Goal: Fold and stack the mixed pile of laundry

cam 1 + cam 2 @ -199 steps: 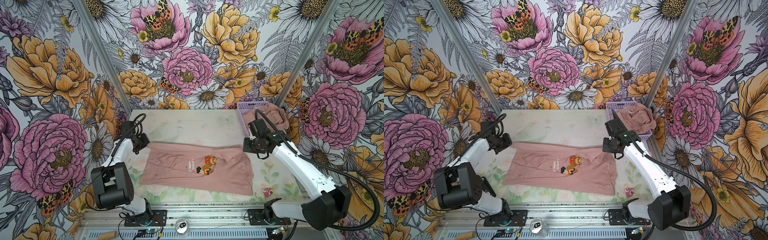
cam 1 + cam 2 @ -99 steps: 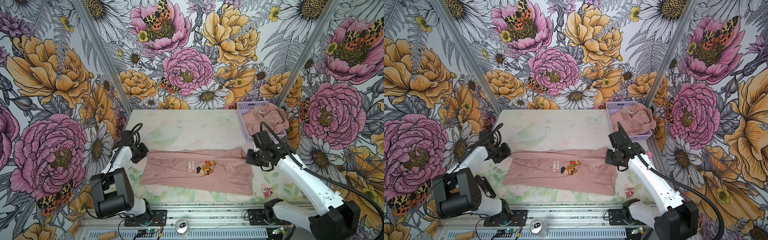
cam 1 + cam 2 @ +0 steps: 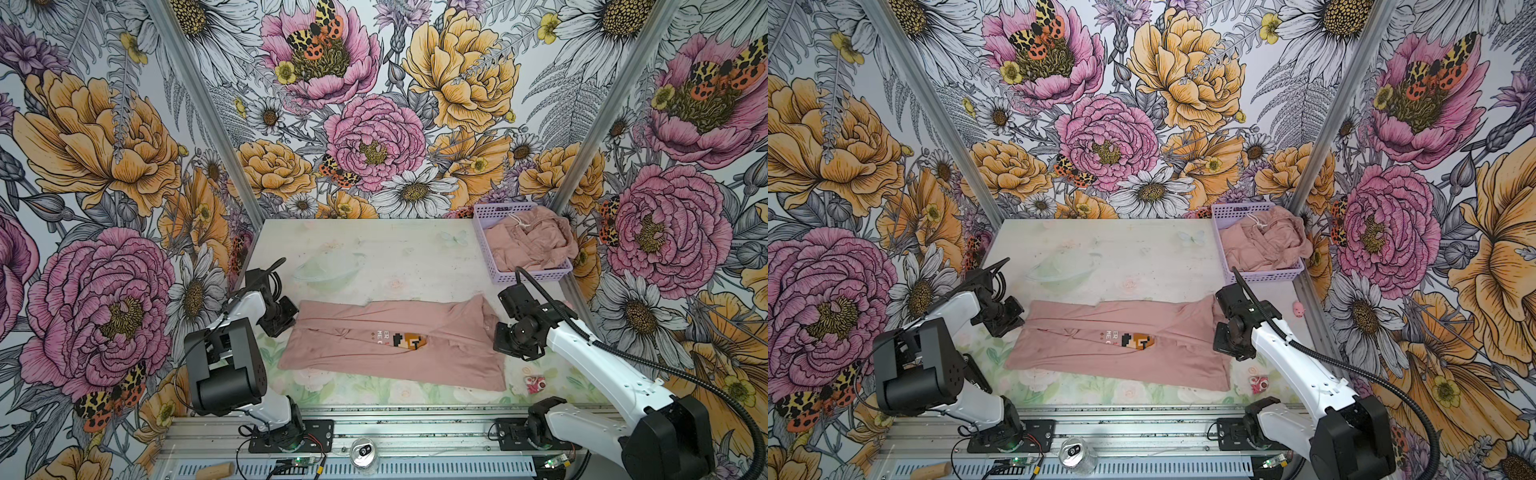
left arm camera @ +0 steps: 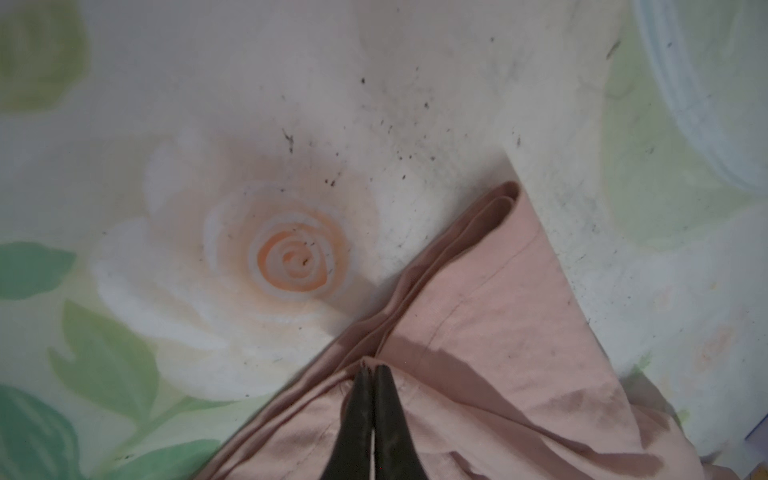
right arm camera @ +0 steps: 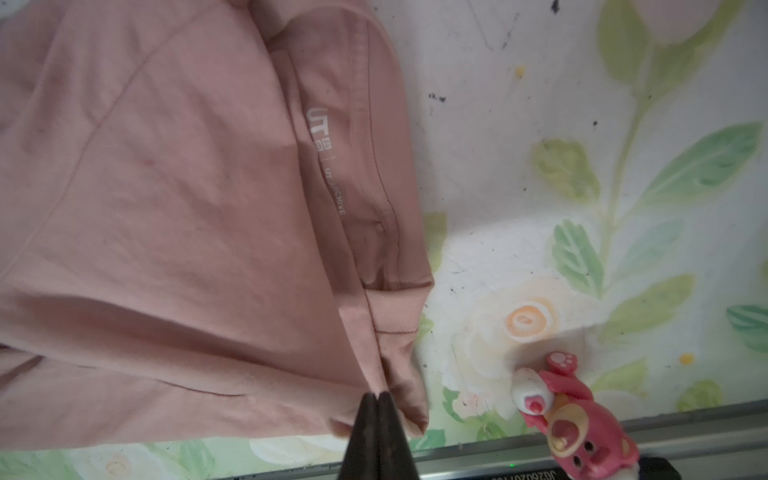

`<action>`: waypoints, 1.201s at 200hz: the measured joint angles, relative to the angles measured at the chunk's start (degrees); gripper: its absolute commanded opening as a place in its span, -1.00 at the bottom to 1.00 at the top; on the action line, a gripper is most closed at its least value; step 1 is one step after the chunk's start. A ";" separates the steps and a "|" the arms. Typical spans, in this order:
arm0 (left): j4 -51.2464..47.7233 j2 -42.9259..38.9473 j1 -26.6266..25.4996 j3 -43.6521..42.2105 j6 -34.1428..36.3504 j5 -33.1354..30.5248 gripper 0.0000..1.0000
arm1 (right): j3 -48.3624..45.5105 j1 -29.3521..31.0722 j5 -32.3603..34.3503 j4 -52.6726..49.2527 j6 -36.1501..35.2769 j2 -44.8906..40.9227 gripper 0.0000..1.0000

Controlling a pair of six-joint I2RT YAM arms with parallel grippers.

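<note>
The near layer (image 3: 472,362) lies between my right gripper and the pixel-art figure (image 3: 409,340). Next I will ease my right gripper toward that figure and release the spread fold on that layer.
A dusty-pink T-shirt (image 3: 390,345) lies across the near half of the table, its far edge folded forward over part of the pixel-art figure (image 3: 409,340) and the white text. My left gripper (image 4: 372,368) is shut on a pinch of cloth at the shirt's left end (image 3: 291,322). At the shirt's right end (image 3: 496,336), my right gripper (image 5: 378,395) is shut on a fold of the T-shirt, beside the ribbed collar (image 5: 395,316). A second pink garment (image 3: 530,245) with a drawstring lies crumpled in the lilac basket (image 3: 532,277) at the back right.
A small pink bear toy (image 3: 534,384) lies on the table just right of the shirt's near corner, close to my right gripper in the wrist view (image 5: 575,419). A tiny pink pig (image 3: 1298,308) sits by the right wall. A drink can (image 3: 363,453) rests on the front rail.
Both grippers have moved toward the near edge, drawing the shirt's far edge with them. The shirt is now a narrower band and the fold covers part of the print.
</note>
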 measured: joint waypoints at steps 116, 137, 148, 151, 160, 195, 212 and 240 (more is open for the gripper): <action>-0.98 2.75 -1.88 0.28 0.94 -3.78 -1.00 | -2.32 0.74 -0.20 3.85 0.90 5.66 -1.00; -0.98 2.75 -2.54 0.35 0.94 -4.33 -1.00 | -2.32 1.05 -0.20 4.04 1.01 6.73 -1.00; -0.98 2.75 -2.84 0.37 0.94 -4.61 -1.00 | -2.32 1.29 -0.20 4.37 1.16 7.21 -1.00; -0.98 2.75 -2.95 0.37 0.94 -4.74 -1.00 | -2.32 1.31 -0.20 4.44 1.20 7.34 -1.00; -0.98 2.75 -3.15 0.37 0.94 -4.96 -1.00 | -2.34 1.40 -0.20 4.68 1.31 7.58 -1.00; -0.96 2.75 -3.37 0.37 0.94 -5.44 -1.00 | -2.36 3.28 -0.24 4.92 1.79 7.50 -1.00; -0.98 2.75 -3.37 0.37 0.94 -5.46 -1.00 | -2.75 4.11 -0.52 5.18 2.40 6.99 -1.00; -0.98 2.75 -3.37 0.39 0.94 -5.46 -1.00 | -4.33 4.48 -0.61 5.03 3.04 6.93 -1.00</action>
